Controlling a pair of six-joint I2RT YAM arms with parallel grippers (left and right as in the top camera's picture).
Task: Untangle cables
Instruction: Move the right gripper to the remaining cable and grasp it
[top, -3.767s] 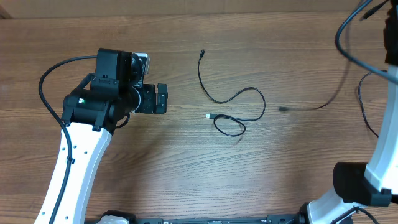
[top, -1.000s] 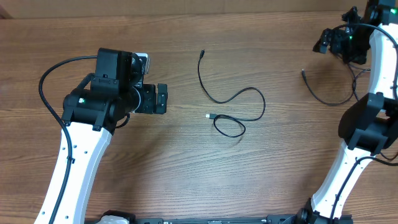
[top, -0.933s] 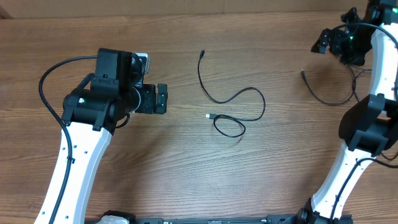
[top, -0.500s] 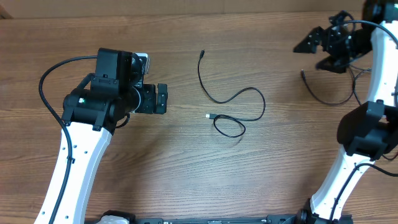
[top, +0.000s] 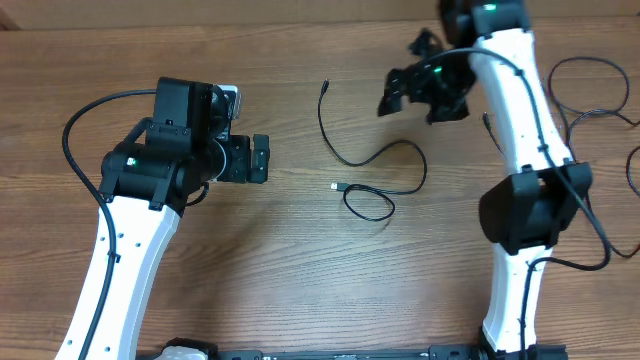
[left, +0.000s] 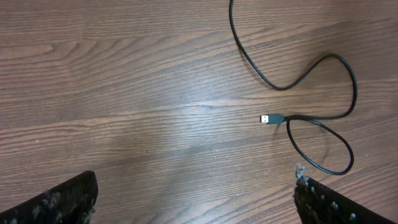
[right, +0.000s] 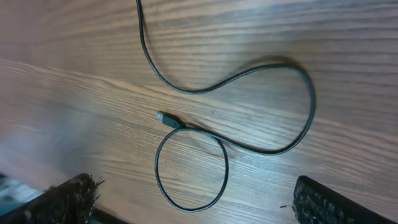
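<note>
My right gripper should move back and down onto the small loop's near edge (top: 375, 220) (right: 194, 211) next, because that loop is below the gripper and nearer my base.
One thin black cable (top: 410, 146) lies loose mid-table, with its plug (top: 340, 187) beside a small loop (top: 388, 211) and its far end (top: 325, 88) toward the back. My right gripper (top: 405, 68) hovers open just behind and right of it. In the right wrist view the plug (right: 165, 119) and loop (right: 222, 162) lie ahead of the empty gripper (right: 199, 205). My left gripper (top: 262, 159) is open and left of the cable, whose plug (left: 268, 118) shows ahead of that gripper (left: 199, 205). A second cable's end (top: 487, 121) peeks out beside the right arm.
Thin black cords (top: 585, 64) curl at the table's right side behind the right arm (top: 520, 110), which now crosses the back right. The left arm (top: 130, 230) fills the left side. Bare wood table (top: 300, 270) lies in front of the cable.
The right arm has swung left from the far right corner to hover over the back of the middle cable, gripper now open. The left arm and the middle cable have not moved.
</note>
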